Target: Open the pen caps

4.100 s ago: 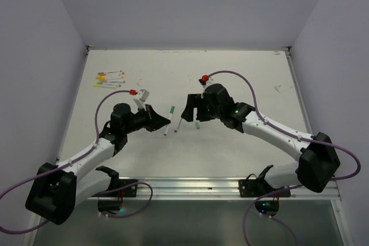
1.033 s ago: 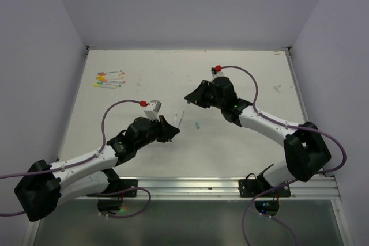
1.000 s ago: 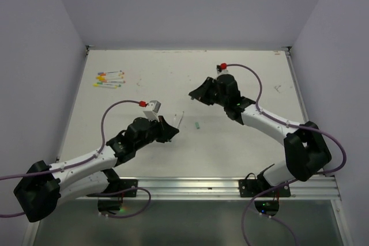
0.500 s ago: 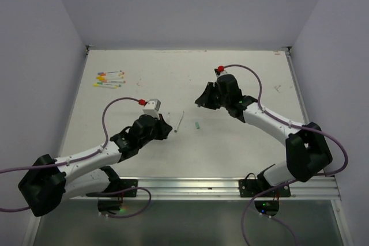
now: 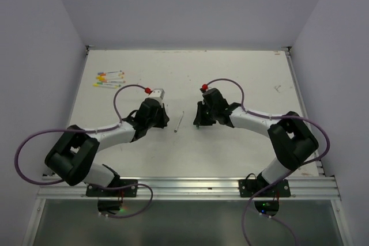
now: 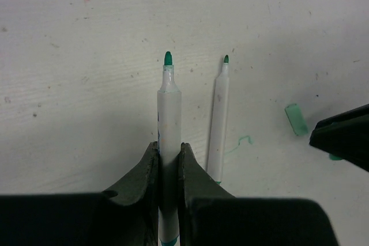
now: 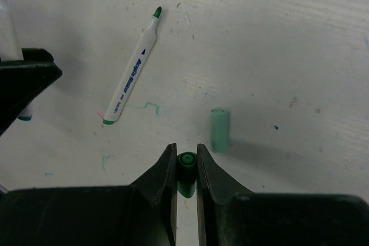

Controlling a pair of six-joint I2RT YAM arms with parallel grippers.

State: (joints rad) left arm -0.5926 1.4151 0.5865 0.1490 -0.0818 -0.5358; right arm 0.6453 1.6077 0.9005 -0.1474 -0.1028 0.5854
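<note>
My right gripper eases outward and down onto the tabletop beside the lighter green cap (image 7: 218, 130) next. That spot lies just outward of and below the ends of the fingers.
My left gripper (image 6: 169, 149) (image 5: 165, 119) is shut on a white pen (image 6: 169, 108) whose bare green tip points away from the wrist. A second uncapped pen (image 6: 218, 125) (image 7: 131, 76) (image 5: 179, 122) lies on the table just right of it. Facing it from the right and low over the table, my right gripper (image 7: 185, 156) (image 5: 198, 121) is shut on a dark green pen cap (image 7: 186, 162). A lighter green cap (image 7: 218, 130) (image 6: 296, 119) lies loose on the table beside the right fingers.
Several capped pens (image 5: 108, 79) with coloured ends lie in a cluster at the far left of the white table (image 5: 242, 73). Green ink scribbles mark the surface near the loose pen. Walls close the table on three sides.
The right gripper has come down and toward me, beside the loose green cap. The left arm has folded, its gripper shifting slightly back with the pen. The loose pen has not moved.
</note>
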